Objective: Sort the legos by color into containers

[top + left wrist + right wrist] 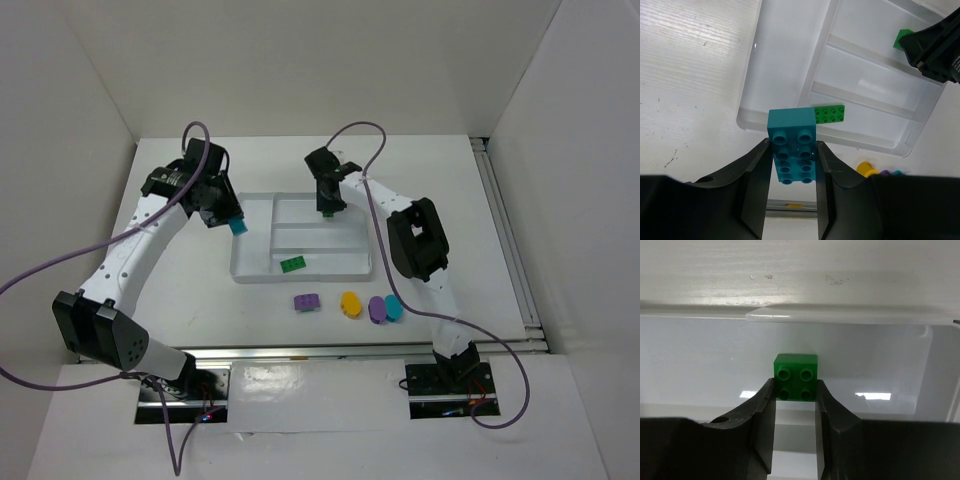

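Note:
The same color already lies in the tray's near long section (pixel 319 264), where there is one green brick. My right gripper needs to go back over that section to open there.
My left gripper (pixel 792 150) is shut on a teal studded brick (pixel 791 146), held by the left rim of the white tray (pixel 300 279); from above the brick (pixel 238 226) shows under that gripper (pixel 232 220). My right gripper (pixel 795 390) is shut on a small green brick (pixel 796 375), its fingertips on the brick's lower sides, above the tray's far compartments (pixel 700 360). From above this brick (pixel 327 213) hangs below the gripper (pixel 327 205). A flat green brick (pixel 293 264) lies in the tray's near long section, also visible as a green brick (pixel 830 114) from the left wrist.
On the table in front of the tray lie a purple brick (pixel 307 302), a yellow oval piece (pixel 350 304), a purple oval (pixel 377 309) and a teal oval (pixel 394 307). White walls enclose the table. The right arm (pixel 415 240) stretches past the tray's right end.

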You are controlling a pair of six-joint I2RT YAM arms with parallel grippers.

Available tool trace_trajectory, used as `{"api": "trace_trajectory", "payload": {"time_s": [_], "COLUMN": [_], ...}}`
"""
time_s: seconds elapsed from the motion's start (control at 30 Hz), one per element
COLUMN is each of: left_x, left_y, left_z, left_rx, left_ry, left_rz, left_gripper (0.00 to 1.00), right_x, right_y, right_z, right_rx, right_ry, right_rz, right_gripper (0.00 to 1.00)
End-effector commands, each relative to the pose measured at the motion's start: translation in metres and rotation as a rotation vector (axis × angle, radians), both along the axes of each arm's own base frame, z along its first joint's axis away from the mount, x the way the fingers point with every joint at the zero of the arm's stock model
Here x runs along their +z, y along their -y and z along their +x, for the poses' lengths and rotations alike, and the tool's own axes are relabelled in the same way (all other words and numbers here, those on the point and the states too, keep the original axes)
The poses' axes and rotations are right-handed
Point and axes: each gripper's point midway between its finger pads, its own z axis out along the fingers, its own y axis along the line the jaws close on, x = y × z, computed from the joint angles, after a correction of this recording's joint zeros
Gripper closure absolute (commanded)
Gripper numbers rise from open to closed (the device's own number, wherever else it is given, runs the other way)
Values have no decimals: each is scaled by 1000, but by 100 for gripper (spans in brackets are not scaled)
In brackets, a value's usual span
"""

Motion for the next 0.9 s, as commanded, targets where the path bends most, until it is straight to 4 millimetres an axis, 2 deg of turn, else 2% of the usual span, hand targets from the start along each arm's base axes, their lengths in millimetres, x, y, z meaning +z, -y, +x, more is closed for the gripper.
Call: {"api": "trace_trajectory", "payload": {"time_s": [0.0, 0.03, 0.1, 0.13, 0.17, 0.23, 0.27, 0.3, 0.33, 0.37, 0.4, 0.43, 0.47, 0.5, 0.53, 0.67, 0.87], "left_x": [7, 7, 7, 7, 3, 3, 4, 1, 1, 1, 1, 1, 1, 2, 2, 0, -3], "left_y": [-4, -4, -4, -4, -4, -4, -4, -4, -4, -4, -4, -3, -3, -2, 0, 2, 14], "left_z": [-4, -4, -4, -4, -6, -6, -4, -5, -5, -5, -5, -6, -6, -4, -4, -2, -7], "left_rx": [-12, -12, -12, -12, -12, -12, -12, -12, -12, -12, -12, -17, -17, -17, -23, -28, -67], "left_ry": [24, 24, 24, 24, 15, 15, 24, 15, 15, 15, 15, 13, 13, 22, 20, 18, 7], "left_rz": [7, 7, 7, 7, 9, 9, 7, 9, 9, 9, 9, 2, 2, -1, -9, -17, -22], "left_gripper": [100, 100, 100, 100, 100, 100, 100, 100, 100, 100, 100, 100, 100, 100, 100, 100, 100], "right_x": [34, 57, 69, 93, 90, 99, 116, 104, 104, 116, 99, 97, 93, 85, 82, 71, 53], "right_y": [-3, -1, 3, 4, 5, 12, 10, 11, 8, 8, 12, 6, 10, 10, 0, -14, -30], "right_z": [13, 15, 8, 6, -4, -11, -20, -37, -46, -56, -73, -86, -92, -108, -118, -142, -157], "right_rx": [-16, -24, -33, -35, -25, -32, -29, -10, -1, 3, 10, 25, 16, 35, 56, 103, 142], "right_ry": [84, 126, 155, 195, 180, 197, 219, 187, 181, 195, 154, 140, 129, 98, 73, 43, 1], "right_rz": [29, 42, 29, 56, 47, 48, 71, 50, 63, 80, 58, 70, 70, 73, 109, 128, 112], "right_gripper": [74, 75, 75, 75, 75, 75, 75, 75, 75, 75, 75, 75, 74, 74, 74, 72, 70]}}
